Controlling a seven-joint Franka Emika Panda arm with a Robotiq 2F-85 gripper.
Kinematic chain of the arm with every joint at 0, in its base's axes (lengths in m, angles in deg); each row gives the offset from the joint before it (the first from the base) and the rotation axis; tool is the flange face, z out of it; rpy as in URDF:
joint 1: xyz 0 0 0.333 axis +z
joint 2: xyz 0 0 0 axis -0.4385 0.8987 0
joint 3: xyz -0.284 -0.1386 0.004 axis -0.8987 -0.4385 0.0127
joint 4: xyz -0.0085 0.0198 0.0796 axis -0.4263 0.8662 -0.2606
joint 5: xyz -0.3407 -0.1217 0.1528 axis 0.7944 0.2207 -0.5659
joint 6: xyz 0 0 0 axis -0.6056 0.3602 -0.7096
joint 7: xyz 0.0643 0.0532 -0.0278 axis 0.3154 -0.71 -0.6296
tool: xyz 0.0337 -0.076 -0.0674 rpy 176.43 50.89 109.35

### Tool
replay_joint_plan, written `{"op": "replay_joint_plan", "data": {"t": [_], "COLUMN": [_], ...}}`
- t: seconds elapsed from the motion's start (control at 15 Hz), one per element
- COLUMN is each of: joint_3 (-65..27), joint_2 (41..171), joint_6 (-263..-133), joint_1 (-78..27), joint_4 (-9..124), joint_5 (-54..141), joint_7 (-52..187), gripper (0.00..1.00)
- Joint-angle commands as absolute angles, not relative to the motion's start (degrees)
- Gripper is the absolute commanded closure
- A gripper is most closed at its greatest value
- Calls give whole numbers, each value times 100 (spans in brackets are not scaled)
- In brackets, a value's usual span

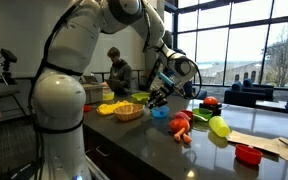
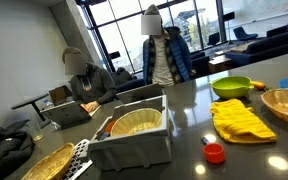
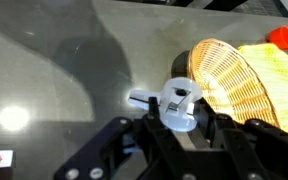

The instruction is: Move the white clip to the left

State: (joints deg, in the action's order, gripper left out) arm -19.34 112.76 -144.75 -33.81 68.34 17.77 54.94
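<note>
The gripper moves away from the wicker basket (image 1: 129,112) next and lowers a little to release the white clip from just above the table.
The white clip (image 3: 179,103) is a small white-cream piece with a darker spring part. In the wrist view it sits between my gripper's fingers (image 3: 181,118), which are shut on it, and it is held above the dark glossy table. In an exterior view my gripper (image 1: 161,95) hangs a little above the table, just beyond the wicker basket (image 1: 129,112); the clip is too small to make out there. My arm does not show in the exterior view with the grey bin.
The wicker basket (image 3: 229,85) and a yellow cloth (image 3: 274,70) lie right of the clip. An orange toy (image 1: 180,127), blue bowl (image 1: 160,113), yellow-green object (image 1: 219,126), red bowl (image 1: 248,154) and tan paper (image 1: 269,143) are on the table. A grey bin (image 2: 134,135) and green bowl (image 2: 231,86) also stand there.
</note>
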Motion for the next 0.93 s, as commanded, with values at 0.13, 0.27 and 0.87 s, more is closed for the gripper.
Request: {"op": "replay_joint_plan", "data": {"t": [0.13,0.27,0.87], "joint_3": [-1942,-1936,-1959], "joint_2": [11423,11446,11651], "joint_6": [-14240,-14283,-14280], "joint_1": [-3363,-3332,-3226], "joint_4": [6515,6537,6568], "joint_5": [2081,2159,2403], "joint_7": [5752,5870,6524], "gripper": [84,84,84]}}
